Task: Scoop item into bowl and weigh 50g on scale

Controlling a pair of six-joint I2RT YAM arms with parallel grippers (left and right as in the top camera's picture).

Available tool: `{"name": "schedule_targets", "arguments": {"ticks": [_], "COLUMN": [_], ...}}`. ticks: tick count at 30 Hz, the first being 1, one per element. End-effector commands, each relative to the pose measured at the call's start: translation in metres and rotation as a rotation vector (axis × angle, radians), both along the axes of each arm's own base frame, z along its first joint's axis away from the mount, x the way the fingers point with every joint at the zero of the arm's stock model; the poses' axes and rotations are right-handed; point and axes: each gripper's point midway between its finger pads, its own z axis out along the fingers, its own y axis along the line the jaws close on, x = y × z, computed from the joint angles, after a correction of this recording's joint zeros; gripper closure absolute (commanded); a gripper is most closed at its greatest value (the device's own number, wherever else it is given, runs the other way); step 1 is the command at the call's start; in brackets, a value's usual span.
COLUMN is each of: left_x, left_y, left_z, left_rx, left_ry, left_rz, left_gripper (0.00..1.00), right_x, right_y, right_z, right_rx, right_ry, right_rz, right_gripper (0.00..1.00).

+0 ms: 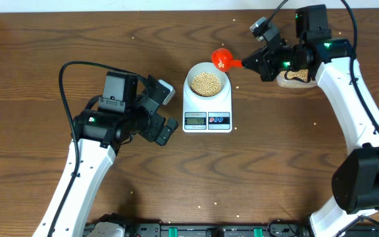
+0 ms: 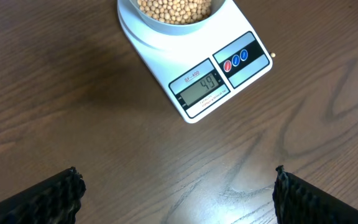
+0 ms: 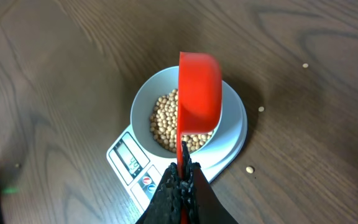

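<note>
My right gripper holds the scoop and next needs to move away from the bowl, over the tabletop by the tub's near edge [image 1: 282, 96], and release the scoop there, because the scale [image 1: 207, 112] reads near target.
The pale bowl [image 1: 206, 83] stands on the white scale [image 1: 207, 112], holding tan beans [image 1: 206, 83]. The scale [image 2: 191, 81] reads 49 in the left wrist view. My right gripper [image 1: 252, 64] is shut on the handle of a red scoop [image 1: 223, 60], held tilted over the bowl's right rim. In the right wrist view the scoop [image 3: 199, 93] hangs over the bowl [image 3: 143, 102] and the beans [image 3: 166, 124], on the scale [image 3: 129, 158]. My left gripper [image 1: 170, 112] is open and empty, left of the scale, above bare table [image 2: 176, 193].
A clear tub [image 1: 296, 78] with beans lies behind the right arm, at the back right. Loose beans [image 3: 250, 169] lie on the wood around the scale. The table's front edge holds a black rail [image 1: 196, 230].
</note>
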Motion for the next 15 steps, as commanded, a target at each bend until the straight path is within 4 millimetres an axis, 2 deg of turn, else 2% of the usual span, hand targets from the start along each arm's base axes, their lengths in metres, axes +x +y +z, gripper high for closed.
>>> {"name": "schedule_targets", "arguments": {"ticks": [1,12,15], "left_x": [0.0014,0.0014,0.0014], "left_y": [-0.0035,-0.0035,-0.0035], "left_z": [0.0098,0.0098,0.0098], "left_rx": [-0.011,-0.011,-0.011], "left_ry": [-0.027,-0.027,-0.027], "left_rz": [-0.02,-0.02,-0.02], "left_gripper": [0.01,0.01,0.01], "right_x": [-0.0026,-0.0006,-0.0017], "right_y": [-0.0003,-0.0001,0.0038], "right_z": [0.0216,0.0232,0.0289], "right_rx": [0.055,0.058,0.099], "right_ry": [-0.024,-0.037,-0.032], "right_rz": [0.004,0.005,0.016], "right_gripper": [0.99,0.99,0.99]}}
